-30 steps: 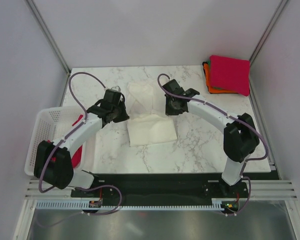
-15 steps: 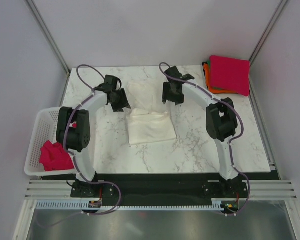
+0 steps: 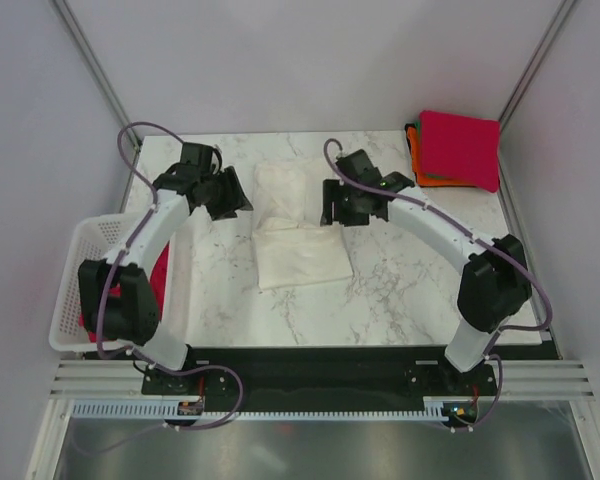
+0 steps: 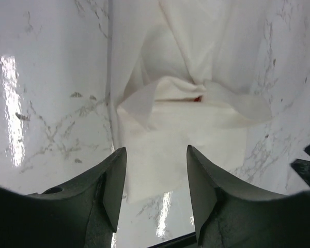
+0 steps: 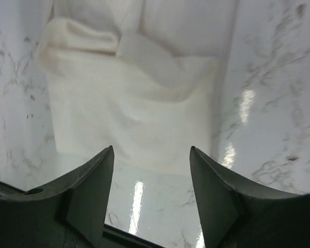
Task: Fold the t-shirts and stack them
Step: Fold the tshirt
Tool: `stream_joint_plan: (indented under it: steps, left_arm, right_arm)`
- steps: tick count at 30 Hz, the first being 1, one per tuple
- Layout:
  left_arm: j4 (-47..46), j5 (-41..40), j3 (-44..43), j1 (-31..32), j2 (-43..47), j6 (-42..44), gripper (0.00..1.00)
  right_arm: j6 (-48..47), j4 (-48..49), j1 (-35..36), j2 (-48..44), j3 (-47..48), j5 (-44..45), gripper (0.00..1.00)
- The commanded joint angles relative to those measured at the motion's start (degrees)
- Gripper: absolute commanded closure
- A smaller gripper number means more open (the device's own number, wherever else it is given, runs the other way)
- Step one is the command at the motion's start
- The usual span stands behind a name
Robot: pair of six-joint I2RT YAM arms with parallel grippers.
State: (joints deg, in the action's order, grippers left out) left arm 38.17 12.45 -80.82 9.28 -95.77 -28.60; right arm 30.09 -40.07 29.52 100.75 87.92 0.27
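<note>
My right gripper is about to move back and down onto the white t-shirt's near corner farther from the basket, because the t-shirt's near end is flat and uncovered.
A white t-shirt (image 3: 298, 240) lies partly folded mid-table, its near half doubled into a rectangle and its far part (image 3: 282, 185) still bunched. The left wrist view shows this shirt (image 4: 186, 119) with a sliver of red print (image 4: 196, 98) in a fold. My left gripper (image 3: 232, 198) (image 4: 156, 150) stands open just left of the shirt, holding nothing. To the shirt's right my right gripper (image 3: 333, 210) (image 5: 151, 150) is open and empty, above the shirt (image 5: 134, 103). Folded t-shirts are stacked at the back right, magenta (image 3: 460, 148) over orange (image 3: 416, 165).
A white lattice basket (image 3: 90, 240) hangs off the table's left edge with a magenta-red cloth (image 3: 160, 275) inside. Metal frame posts rise at the back corners. Bare marble (image 3: 410, 270) lies between the white shirt and the stack.
Both grippers went from shut to open and let go of the white shirt. The left arm swung back and to the left; the right drew slightly away from the shirt.
</note>
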Motion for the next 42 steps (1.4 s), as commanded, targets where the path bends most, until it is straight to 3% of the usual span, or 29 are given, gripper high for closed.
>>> stream_joint_plan:
  steps: [1,7,14,18,24,26,29,32,37,42]
  left_arm:
    - [1.3,-0.7,11.1,0.7,13.0,2.8,0.44]
    - [1.2,-4.4,28.0,0.7,31.6,2.9,0.47]
    - [0.9,-9.1,36.3,0.7,43.4,3.0,0.46]
    - [-0.5,-9.2,36.3,0.7,44.5,3.9,0.46]
    - [-0.7,-7.9,36.2,0.6,42.1,4.7,0.46]
    - [-0.7,-7.6,36.2,0.6,41.7,4.9,0.46]
    - [-0.9,-7.4,36.3,0.7,42.1,5.2,0.46]
    - [-1.3,-6.0,36.6,0.7,42.2,5.2,0.46]
    - [-3.5,-1.3,37.4,0.6,40.7,4.8,0.44]
    - [-6.9,3.4,38.5,0.9,37.2,2.1,0.44]
  right_arm:
    - [1.6,5.2,6.0,-0.6,-6.6,-2.6,0.32]
    - [1.6,5.8,8.9,5.9,-5.6,-2.7,0.36]
    - [-2.1,0.2,7.9,16.0,4.5,1.7,0.36]
    - [-3.6,-1.4,5.5,21.3,10.3,2.1,0.36]
    - [-5.4,-6.2,-1.3,32.5,29.6,2.5,0.36]
    - [-4.5,-7.6,-4.0,34.6,37.7,0.7,0.36]
    - [-3.6,-7.7,-5.9,34.3,41.1,-2.2,0.36]
    - [-3.8,-4.6,-6.1,27.8,32.4,-3.3,0.36]
    - [-2.6,7.7,-6.0,8.7,2.4,-4.6,0.32]
    - [1.2,17.0,-6.1,-2.9,-21.1,-16.0,0.29]
